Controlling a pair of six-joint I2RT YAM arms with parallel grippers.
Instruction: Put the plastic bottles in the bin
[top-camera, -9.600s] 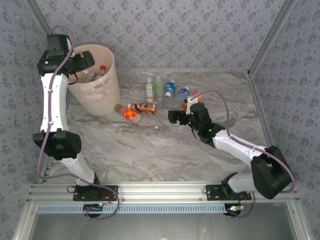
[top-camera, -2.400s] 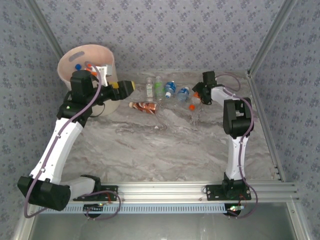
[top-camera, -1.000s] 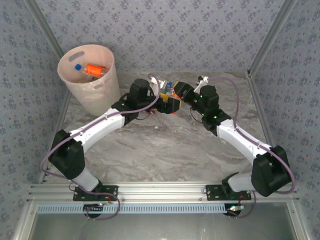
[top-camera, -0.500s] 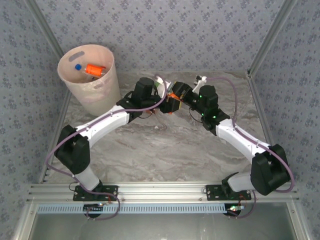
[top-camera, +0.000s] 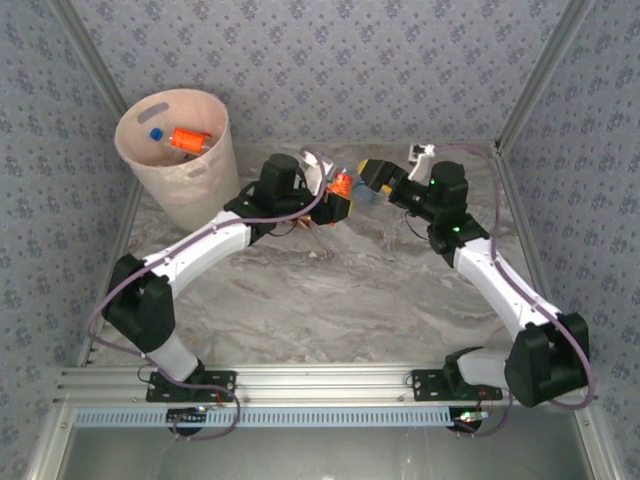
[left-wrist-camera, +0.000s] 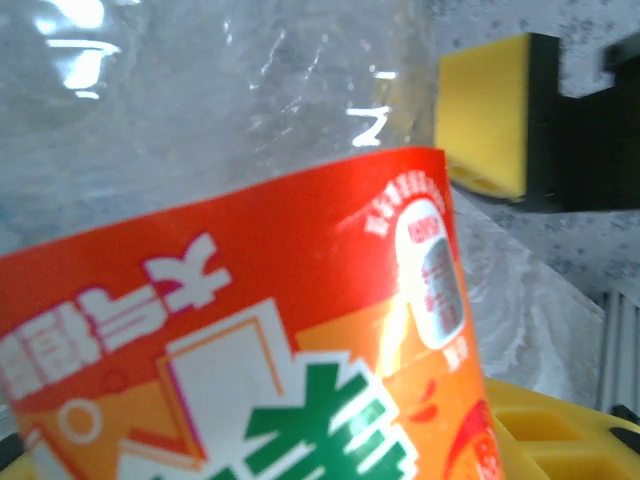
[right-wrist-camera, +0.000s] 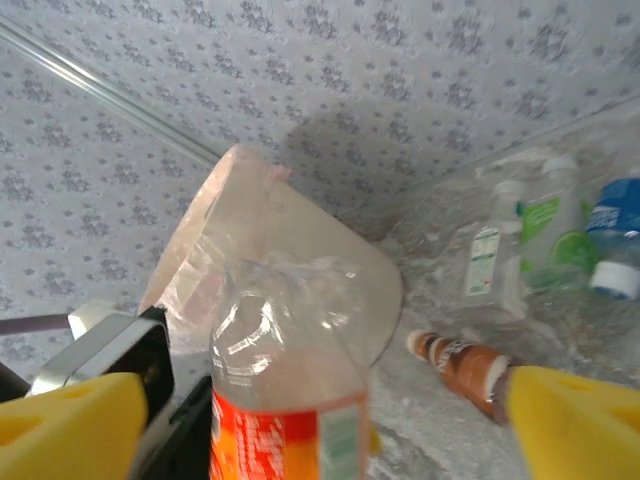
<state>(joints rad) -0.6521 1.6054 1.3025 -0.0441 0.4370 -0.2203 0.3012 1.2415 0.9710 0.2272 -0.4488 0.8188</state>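
Observation:
My left gripper should next swing outward, away from my right gripper, over the bin's opening (top-camera: 172, 132), with an orange bottle inside, and let go.
A clear plastic bottle with an orange and red label (top-camera: 342, 186) hangs above the table's far middle, and my left gripper (top-camera: 335, 205) is shut on it. Its label (left-wrist-camera: 250, 340) is pressed close to the left wrist camera, above one yellow pad (left-wrist-camera: 560, 440). My right gripper (top-camera: 378, 180) stands open just right of it, and the bottle (right-wrist-camera: 285, 380) is out beyond its spread yellow fingertips (right-wrist-camera: 70, 420). The pale pink bin (top-camera: 175, 150) stands at the far left with an orange bottle (top-camera: 188, 139) inside. More bottles lie on the table: a brown one (right-wrist-camera: 470, 365) and a green-labelled one (right-wrist-camera: 545, 235).
A white-labelled bottle (right-wrist-camera: 488, 260) and a blue-labelled bottle (right-wrist-camera: 610, 230) lie by the back wall. The patterned walls and metal frame posts (top-camera: 530, 90) close in the table. Both arms meet over the far middle of the marble tabletop (top-camera: 330, 300).
My left gripper has shut on the orange-labelled bottle. My right gripper has opened, let the bottle go and drawn back to the right.

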